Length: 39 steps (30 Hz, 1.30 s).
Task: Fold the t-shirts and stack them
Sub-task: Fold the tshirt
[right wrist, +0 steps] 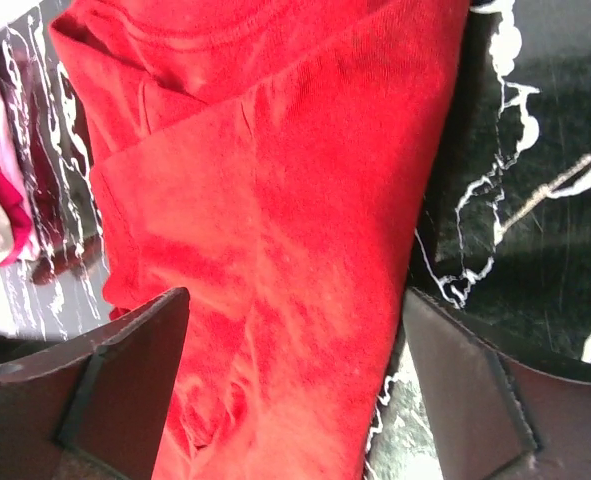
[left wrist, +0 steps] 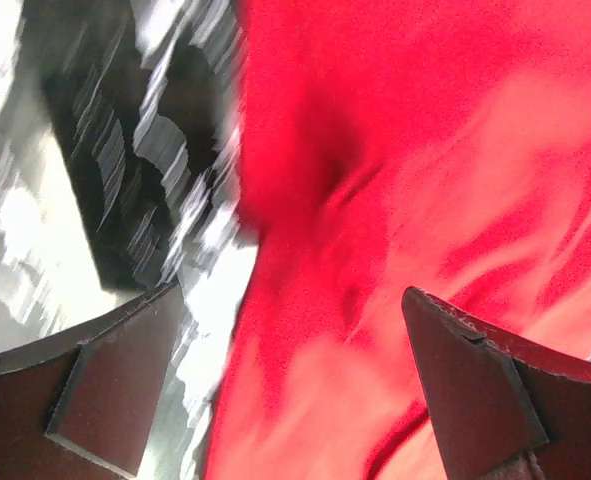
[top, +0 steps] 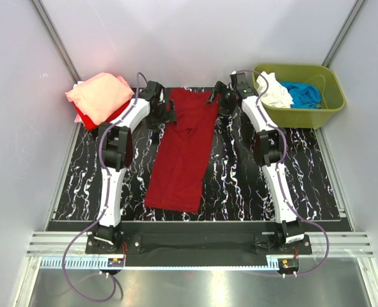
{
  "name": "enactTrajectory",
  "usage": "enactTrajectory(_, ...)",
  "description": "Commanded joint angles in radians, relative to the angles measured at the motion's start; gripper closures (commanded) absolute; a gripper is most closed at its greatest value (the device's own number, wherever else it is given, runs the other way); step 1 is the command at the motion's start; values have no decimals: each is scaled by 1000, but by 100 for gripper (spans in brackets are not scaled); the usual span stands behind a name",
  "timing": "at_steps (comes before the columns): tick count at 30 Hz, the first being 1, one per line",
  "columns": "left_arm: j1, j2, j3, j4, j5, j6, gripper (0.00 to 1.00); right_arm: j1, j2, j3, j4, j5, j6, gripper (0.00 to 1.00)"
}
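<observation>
The folded t-shirt still lies full length, so the right gripper will next go back onto the t-shirt's near corner on the tub side, which lies back from the gripper.
The dark red t-shirt (top: 183, 150) lies lengthwise on the black marbled table, folded into a long narrow strip, collar end at the far side. My left gripper (top: 167, 110) is open at the strip's far left edge; in the left wrist view the cloth (left wrist: 395, 200) lies between and below its fingers (left wrist: 115, 390). My right gripper (top: 218, 99) is open at the far right corner; in the right wrist view the folded cloth (right wrist: 275, 230) fills the gap between its fingers (right wrist: 475, 400). Neither gripper holds cloth.
A stack of folded tees, salmon-pink (top: 100, 94) on top with bright red and pink beneath, sits at the far left. The olive-green tub (top: 329, 102) at the far right holds white (top: 275, 91) and blue (top: 302, 94) shirts. Grey walls stand close around.
</observation>
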<state>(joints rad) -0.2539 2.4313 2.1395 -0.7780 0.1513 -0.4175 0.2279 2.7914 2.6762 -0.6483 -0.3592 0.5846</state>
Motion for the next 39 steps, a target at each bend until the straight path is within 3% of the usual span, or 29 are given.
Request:
enactTrajectory(1, 2, -307, -160, 16, -30, -1, 1, -2, -134, -47, 53, 8, -54, 5)
enactTrajectory(2, 5, -361, -252, 25, -60, -1, 1, -2, -206, -121, 55, 32, -63, 0)
enactTrajectory(5, 18, -559, -396, 32, -120, -13, 1, -2, -317, -273, 32, 63, -91, 0)
enactTrajectory(7, 22, -697, -574, 54, -128, -27, 1, -2, -427, -359, 9, 69, -92, 0)
enactTrajectory(10, 24, -861, -832, 115, -107, -73, 1, 1, -616, -624, 1, 36, -57, 0)
enactTrajectory(11, 24, -900, -956, 150, -73, -107, 1, 14, -726, -797, 24, 11, -46, 0)
enactTrajectory(13, 24, -1018, -1074, 213, -47, -145, 1, 46, -840, -977, 56, -9, -26, 1)
enactTrajectory(14, 22, -1056, -1184, 235, -10, -186, 1, 97, -940, -1131, 68, 3, -23, 2)
enactTrajectory(17, 21, -1207, -1366, 293, 5, -253, 1, 223, -1094, -1379, 70, 46, 13, 5)
enactTrajectory(20, 16, -1316, -1486, 316, -2, -289, 1, 413, -1191, -1577, 151, 34, 153, 12)
enactTrajectory(22, 13, -1371, -1524, 315, 1, -303, 1, 536, -1219, -1645, 218, 40, 262, 19)
enactTrajectory(23, 12, -1388, -1550, 313, 2, -313, 1, 568, -1225, -1685, 232, 61, 293, 31)
enactTrajectory(25, 7, -1439, -1569, 298, 2, -320, 1, 631, -1210, -1690, 227, 77, 331, 40)
enactTrajectory(31, 5, -1522, -1587, 241, -12, -319, 1, 673, -1155, -1679, 186, 157, 339, 45)
enactTrajectory(39, -13, -1537, -1646, 270, -13, -343, 1, 689, -1075, -1702, 245, 140, 351, 49)
